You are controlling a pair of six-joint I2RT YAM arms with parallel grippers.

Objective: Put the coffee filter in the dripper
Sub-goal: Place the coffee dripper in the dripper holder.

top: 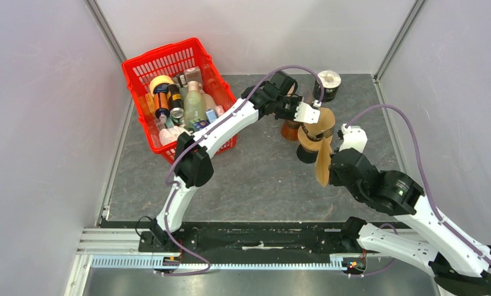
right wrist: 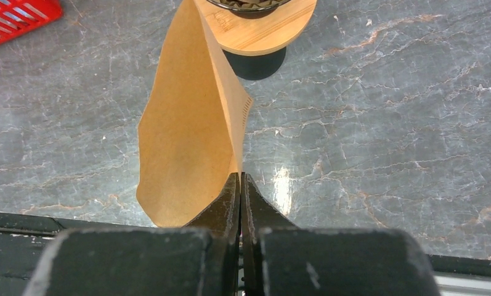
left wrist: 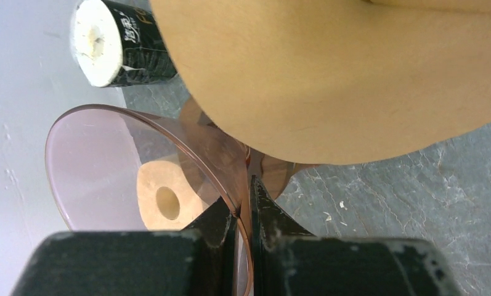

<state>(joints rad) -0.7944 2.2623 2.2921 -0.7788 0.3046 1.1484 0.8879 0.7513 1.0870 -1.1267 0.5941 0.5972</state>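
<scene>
My left gripper pulls the dripper back to the empty wooden holder beside the dark base next and lets go of the dripper's rim there, since that holder stands nearer to me than the dripper does now.
The coffee filter (right wrist: 187, 123) is a tan paper cone. My right gripper (right wrist: 240, 179) is shut on its edge and holds it upright above the table; in the top view the filter (top: 322, 163) hangs just ahead of that gripper (top: 332, 165). The dripper (left wrist: 107, 160) is a clear amber cone. My left gripper (left wrist: 243, 191) is shut on its rim, one finger inside and one outside. In the top view the dripper (top: 290, 128) sits at the back right under the left gripper (top: 296, 113). The filter is outside the dripper, nearer to me and to its right.
A round wooden stand (right wrist: 261, 28) on a dark base stands between dripper and filter (top: 320, 126). A black-wrapped paper roll (top: 327, 85) stands at the back, also in the left wrist view (left wrist: 116, 40). A red basket (top: 145, 65) of bottles is at the back left.
</scene>
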